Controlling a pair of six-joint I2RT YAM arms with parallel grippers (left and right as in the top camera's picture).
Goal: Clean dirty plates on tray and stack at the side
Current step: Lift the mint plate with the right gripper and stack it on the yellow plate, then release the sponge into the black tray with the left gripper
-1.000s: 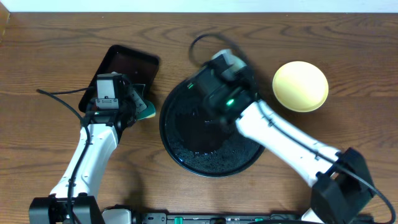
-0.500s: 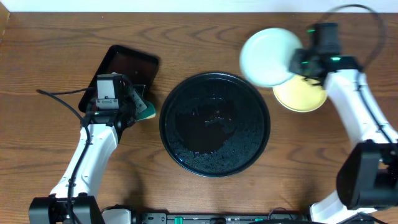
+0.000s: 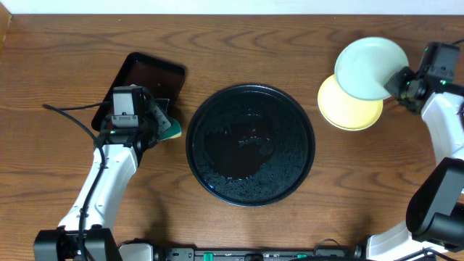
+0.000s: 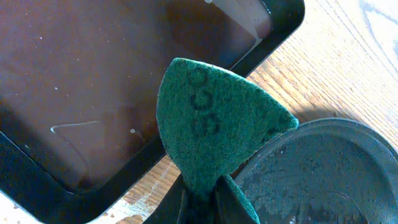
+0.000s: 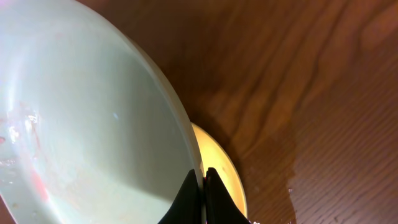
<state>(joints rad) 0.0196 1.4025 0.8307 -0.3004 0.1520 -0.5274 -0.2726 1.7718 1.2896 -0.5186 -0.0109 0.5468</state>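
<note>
I need to bring my right gripper down, left and slightly back from the right side of the pale yellow plate point(image 3: 350, 103) point(image 5: 220, 172) to let go of the mint-white plate on top.
My right gripper point(image 3: 398, 80) is shut on the rim of a pale mint-white plate point(image 3: 370, 67) and holds it above the pale yellow plate point(image 3: 346, 112) at the table's far right. In the right wrist view the mint plate point(image 5: 87, 118) shows faint red smears, with the yellow plate point(image 5: 224, 177) below it and my gripper point(image 5: 203, 186) pinching the rim. The round black tray point(image 3: 250, 145) holds no plate. My left gripper point(image 3: 165, 125) is shut on a green scouring pad point(image 4: 211, 124) beside the tray's left rim point(image 4: 323, 180). A third plate is not in view.
A smaller rectangular dark tray point(image 3: 145, 83) lies at the left, under my left wrist; it also shows in the left wrist view point(image 4: 81, 93). Wet marks lie on the wooden table point(image 5: 311, 124) near the yellow plate.
My right arm has carried the mint plate from above the black tray down and to the far right, over the yellow plate. The left arm has not moved.
</note>
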